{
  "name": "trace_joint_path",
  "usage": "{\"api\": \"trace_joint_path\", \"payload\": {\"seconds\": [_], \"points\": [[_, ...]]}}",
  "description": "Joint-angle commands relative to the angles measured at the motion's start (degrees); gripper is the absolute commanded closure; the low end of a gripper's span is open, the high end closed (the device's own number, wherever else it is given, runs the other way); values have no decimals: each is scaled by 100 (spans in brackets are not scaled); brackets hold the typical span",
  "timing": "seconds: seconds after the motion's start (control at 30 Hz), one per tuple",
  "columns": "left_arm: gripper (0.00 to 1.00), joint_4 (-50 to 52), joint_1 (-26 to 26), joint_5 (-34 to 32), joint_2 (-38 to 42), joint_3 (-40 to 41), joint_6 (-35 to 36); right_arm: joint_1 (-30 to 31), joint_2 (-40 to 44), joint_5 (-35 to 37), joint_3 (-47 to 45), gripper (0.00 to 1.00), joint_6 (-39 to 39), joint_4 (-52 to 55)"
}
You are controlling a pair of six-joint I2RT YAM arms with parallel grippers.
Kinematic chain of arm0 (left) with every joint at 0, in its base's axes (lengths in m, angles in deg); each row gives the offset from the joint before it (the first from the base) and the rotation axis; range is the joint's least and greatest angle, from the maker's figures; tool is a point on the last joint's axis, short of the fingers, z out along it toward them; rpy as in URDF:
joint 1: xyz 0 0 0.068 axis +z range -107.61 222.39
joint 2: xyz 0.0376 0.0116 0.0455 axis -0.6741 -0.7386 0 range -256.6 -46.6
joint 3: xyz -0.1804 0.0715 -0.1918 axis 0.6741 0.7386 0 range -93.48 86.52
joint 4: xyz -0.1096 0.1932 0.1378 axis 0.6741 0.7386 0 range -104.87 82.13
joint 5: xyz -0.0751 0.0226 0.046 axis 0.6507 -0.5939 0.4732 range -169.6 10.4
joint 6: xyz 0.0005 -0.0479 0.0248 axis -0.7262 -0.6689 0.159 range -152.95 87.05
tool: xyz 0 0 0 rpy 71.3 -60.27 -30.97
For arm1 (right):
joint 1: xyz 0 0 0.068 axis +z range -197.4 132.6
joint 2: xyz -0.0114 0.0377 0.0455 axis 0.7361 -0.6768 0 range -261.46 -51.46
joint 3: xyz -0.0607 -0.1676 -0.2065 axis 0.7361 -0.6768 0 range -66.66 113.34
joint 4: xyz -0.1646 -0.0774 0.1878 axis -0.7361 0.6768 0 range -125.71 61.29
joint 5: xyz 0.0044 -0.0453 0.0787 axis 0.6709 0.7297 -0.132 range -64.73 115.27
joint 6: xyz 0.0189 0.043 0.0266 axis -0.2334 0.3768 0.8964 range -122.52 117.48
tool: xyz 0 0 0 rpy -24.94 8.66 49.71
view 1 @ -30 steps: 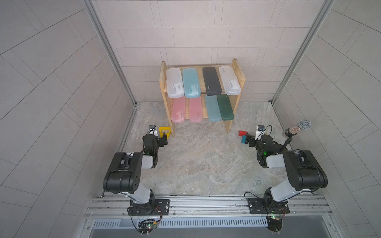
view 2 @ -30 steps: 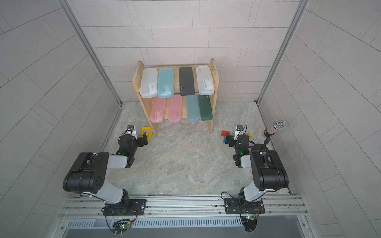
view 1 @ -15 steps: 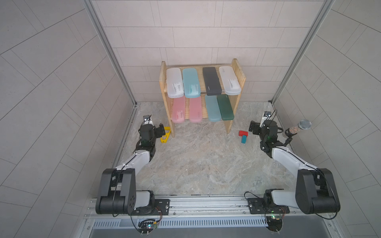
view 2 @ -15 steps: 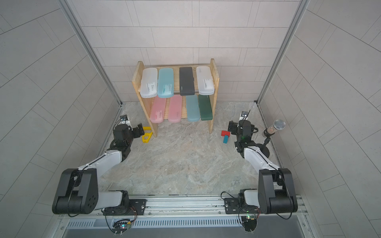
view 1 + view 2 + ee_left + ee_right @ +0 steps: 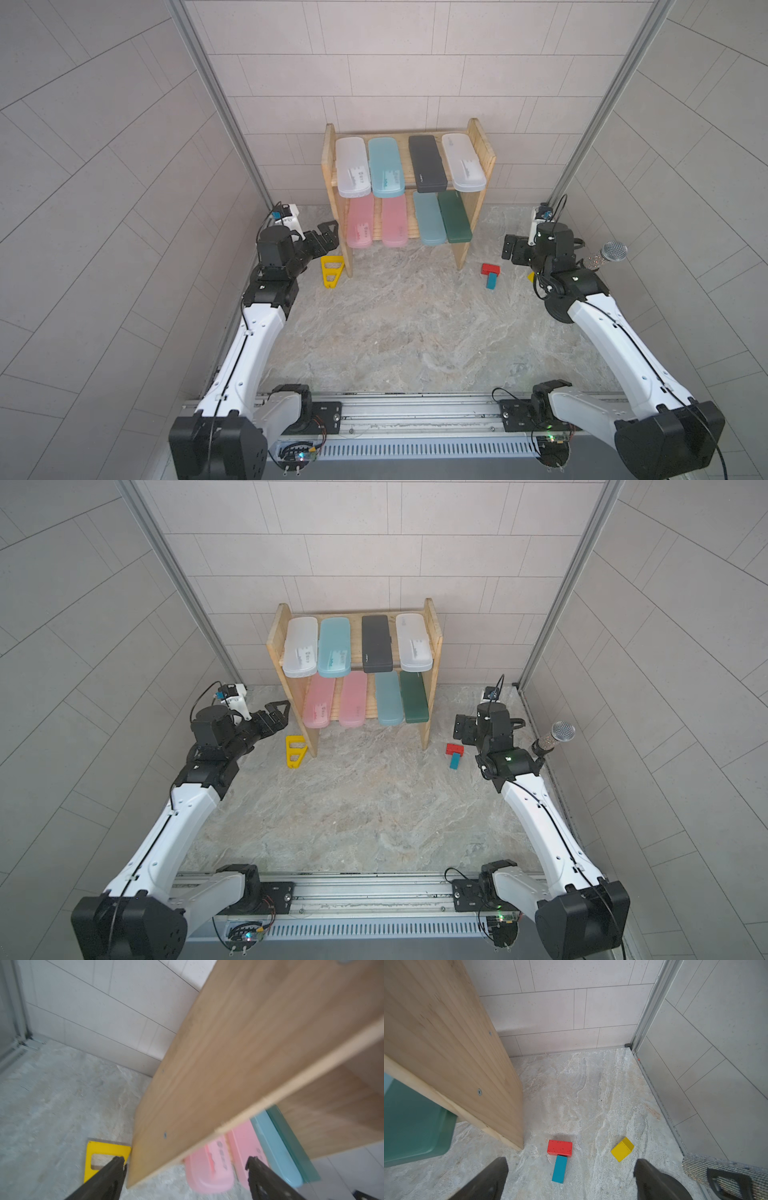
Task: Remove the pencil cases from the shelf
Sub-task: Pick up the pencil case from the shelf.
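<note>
The closest pink case's near end [image 5: 212, 1184] sticks out across the shelf's panel [image 5: 228, 1064] from my left gripper. My left gripper needs to turn and come around onto that end.
The pine shelf [image 5: 484, 145] stands against the back wall in both top views. Its top tier holds pencil cases: frosted white [image 5: 352, 166], light teal [image 5: 385, 166], black [image 5: 427, 163] and frosted white [image 5: 463, 162]. Below lie two pink cases [image 5: 360, 222] [image 5: 394, 222], a teal one [image 5: 429, 218] and a dark green one [image 5: 455, 216]. My left gripper [image 5: 322, 239] is open just outside the shelf's left panel [image 5: 228, 1064], with the pink cases [image 5: 207, 1167] beyond it. My right gripper [image 5: 509, 249] is open and empty, right of the shelf, above the floor [image 5: 571, 1162].
A yellow triangular frame [image 5: 331, 270] lies by the shelf's left foot. A red block [image 5: 559, 1147], a blue block [image 5: 559, 1168] and a yellow block [image 5: 622, 1149] lie below the right gripper. A microphone [image 5: 609, 254] leans at the right wall. Tiled walls close in both sides.
Both arms have risen at either side of the shelf. Both grippers stay open.
</note>
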Motion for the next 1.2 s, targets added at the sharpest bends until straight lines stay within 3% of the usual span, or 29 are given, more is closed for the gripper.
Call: {"api": "trace_joint_path", "payload": {"seconds": [0.0, 0.2, 0.53, 1.0, 1.17], "points": [[3, 340, -37, 510, 288, 612, -818, 15, -162, -321, 346, 0, 157, 1018], [3, -835, -89, 647, 589, 1621, -2034, 14, -57, -788, 229, 0, 401, 1070], [2, -2056, -96, 1002, -27, 1655, -3125, 17, -187, -931, 319, 0, 466, 1196], [4, -2351, -474, 832, -1085, 857, -3117, 16, -838, -1014, 977, 0, 316, 1388], [12, -2426, -513, 871, -1311, 730, -3125, 5, -917, -1005, 1034, 0, 298, 1412]]}}
